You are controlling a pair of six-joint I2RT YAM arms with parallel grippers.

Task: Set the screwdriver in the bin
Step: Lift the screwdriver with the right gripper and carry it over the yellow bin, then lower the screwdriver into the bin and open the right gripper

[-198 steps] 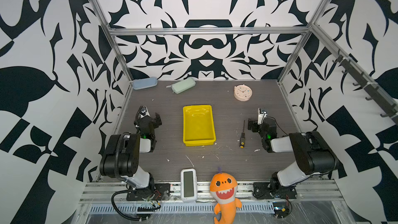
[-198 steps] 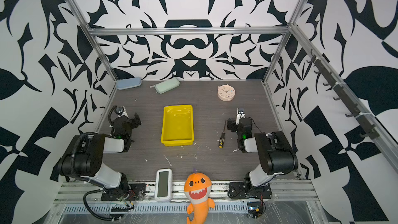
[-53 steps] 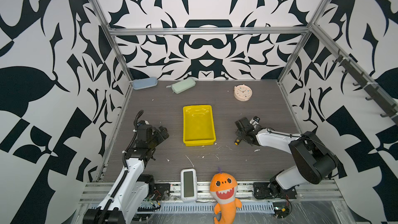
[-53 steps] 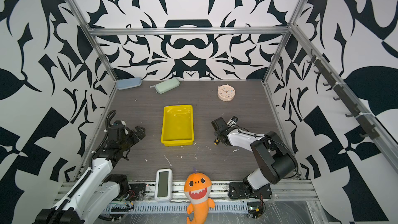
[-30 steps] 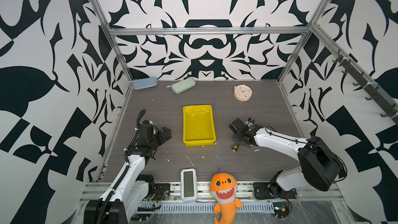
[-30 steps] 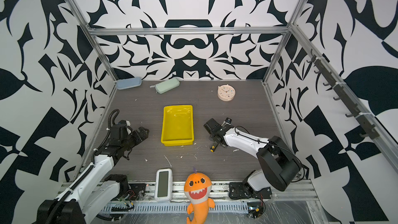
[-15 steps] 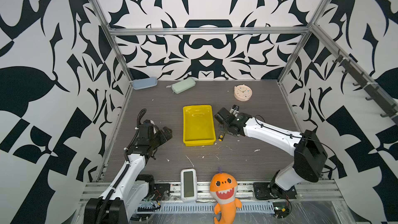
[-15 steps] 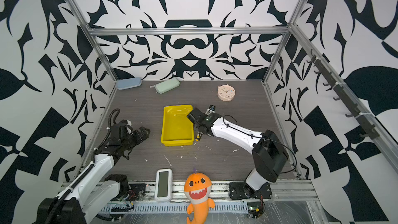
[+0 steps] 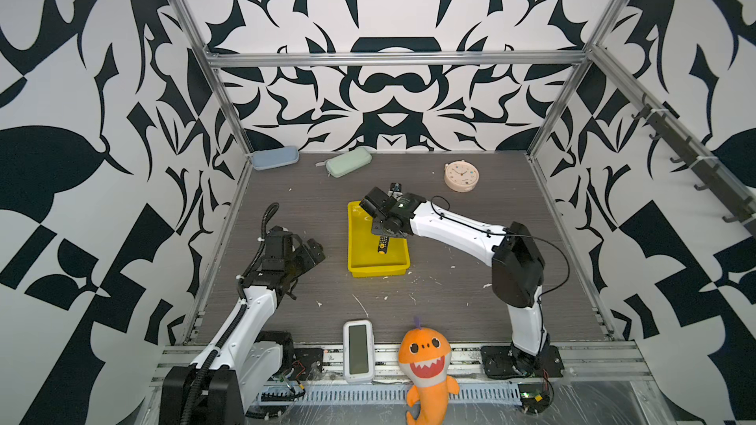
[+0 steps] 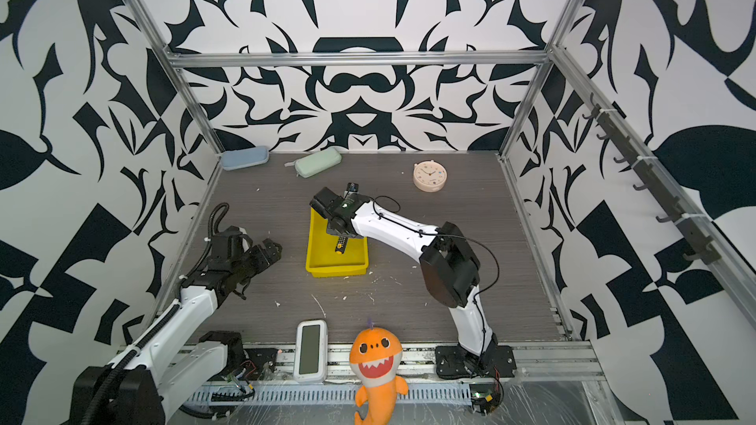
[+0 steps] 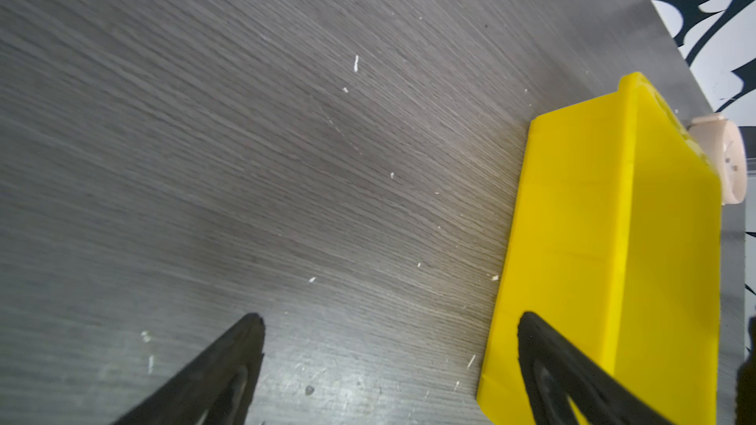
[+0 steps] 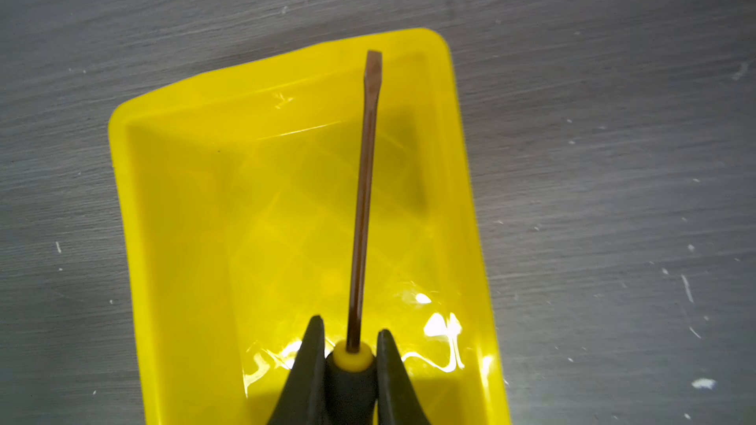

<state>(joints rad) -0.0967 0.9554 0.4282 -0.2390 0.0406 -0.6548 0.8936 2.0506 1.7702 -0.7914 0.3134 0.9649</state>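
Observation:
My right gripper has the screwdriver hanging lengthwise over the open bin already, so next it will move down toward the glossy bottom of the bin and release the screwdriver's handle there.
The yellow bin [image 9: 378,269] [image 10: 336,267] lies mid-table in both top views. My right gripper [image 9: 385,234] [image 10: 343,235] reaches over it, shut on the screwdriver [image 9: 382,244] [image 10: 340,245]. In the right wrist view the jaws of this gripper [image 12: 349,327] clamp the black handle just behind its yellow collar. The dark shaft [image 12: 364,198] runs above the glossy bin floor [image 12: 184,239] toward a short end, casting a shadow beside it. My left gripper [image 9: 314,248] [image 11: 390,316] is open and empty, left of the bin's outer wall [image 11: 593,239].
A blue case [image 9: 274,157] and a green case [image 9: 349,161] lie at the back wall. A pink clock [image 9: 461,175] sits back right. A white device [image 9: 358,350] and an orange shark toy [image 9: 427,365] stand at the front edge. White crumbs dot the table.
My right gripper has carried the screwdriver from the table right of the bin leftward and over the bin. The left arm has barely moved in the last second.

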